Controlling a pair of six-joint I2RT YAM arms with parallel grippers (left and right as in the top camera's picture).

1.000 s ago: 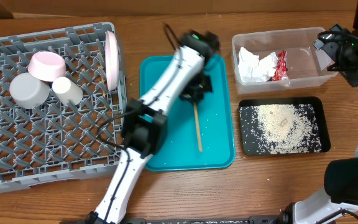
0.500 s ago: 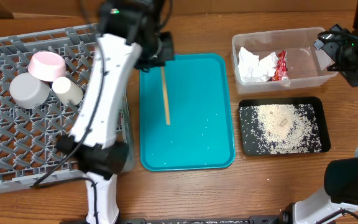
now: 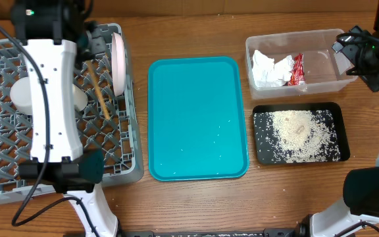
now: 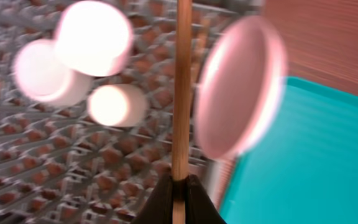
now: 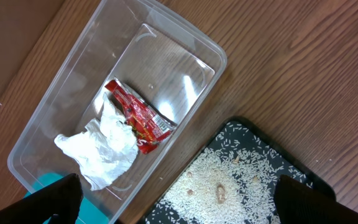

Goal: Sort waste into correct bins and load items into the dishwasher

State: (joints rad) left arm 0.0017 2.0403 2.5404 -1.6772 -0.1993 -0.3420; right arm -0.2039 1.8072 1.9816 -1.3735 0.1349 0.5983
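The chopstick needs to go onto an open part of the rack's grid (image 4: pixel 161 84) between the pink plate and the white cup. My left gripper should lower it first, then open.
My left gripper (image 4: pixel 179 190) is shut on a wooden chopstick (image 4: pixel 180 93) and holds it over the grey dish rack (image 3: pixel 120 161). In the overhead view the gripper (image 3: pixel 92 52) sits by the rack's far right corner and the chopstick (image 3: pixel 99 95) slants across the grid. A pink plate (image 3: pixel 118 56) stands on edge beside it, and also shows in the left wrist view (image 4: pixel 241 87). A white cup (image 3: pixel 79 99) and a grey bowl (image 3: pixel 18 95) peek out from under the arm; the pink bowl is hidden there. My right gripper (image 5: pixel 182 199) is open and empty above the bins.
The clear tub (image 3: pixel 321 79) holds the white napkin (image 3: pixel 267 66) and red wrapper (image 3: pixel 297 69). The black tray (image 3: pixel 260 155) holds rice scraps (image 3: pixel 298 131). The teal tray (image 3: pixel 198 118) carries a few grains. My left arm spans most of the rack.
My left arm has swung left from the teal tray to over the dish rack, carrying the chopstick. The right arm has not moved.
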